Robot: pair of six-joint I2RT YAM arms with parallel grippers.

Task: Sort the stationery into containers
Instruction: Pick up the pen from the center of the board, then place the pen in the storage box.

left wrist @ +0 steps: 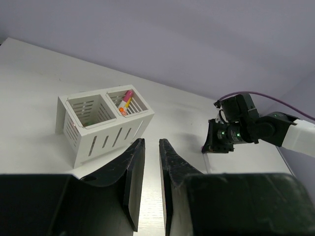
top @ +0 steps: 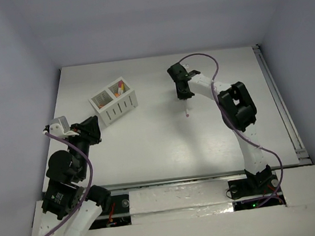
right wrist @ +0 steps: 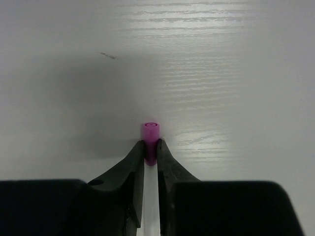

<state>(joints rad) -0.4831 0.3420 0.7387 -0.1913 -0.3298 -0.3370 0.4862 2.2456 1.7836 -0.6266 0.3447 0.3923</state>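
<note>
Next I should move my right gripper left in the top view, tilting up, over the box's pen section [top: 120,88] to free the pen, because capped pens lie there.
The white slatted box [top: 113,102] stands at the back left of the table; it also shows in the left wrist view [left wrist: 106,130]. Its right compartment holds pens with magenta, yellow and orange caps [left wrist: 125,101]. What lies in its left compartment is too dim to tell. My right gripper [top: 184,95] is shut on a thin white pen with a magenta cap [right wrist: 151,132], cap pointing up, held above the table right of the box. In the right wrist view the gripper [right wrist: 151,143] clamps just behind the cap. My left gripper [left wrist: 152,141] hovers near the box's front with its jaws almost together and nothing between them.
A metal rail [top: 283,108] runs along the table's right edge. White walls enclose the back and sides. The right arm's purple cable [top: 214,65] loops above its wrist. The right gripper also shows in the left wrist view [left wrist: 219,140].
</note>
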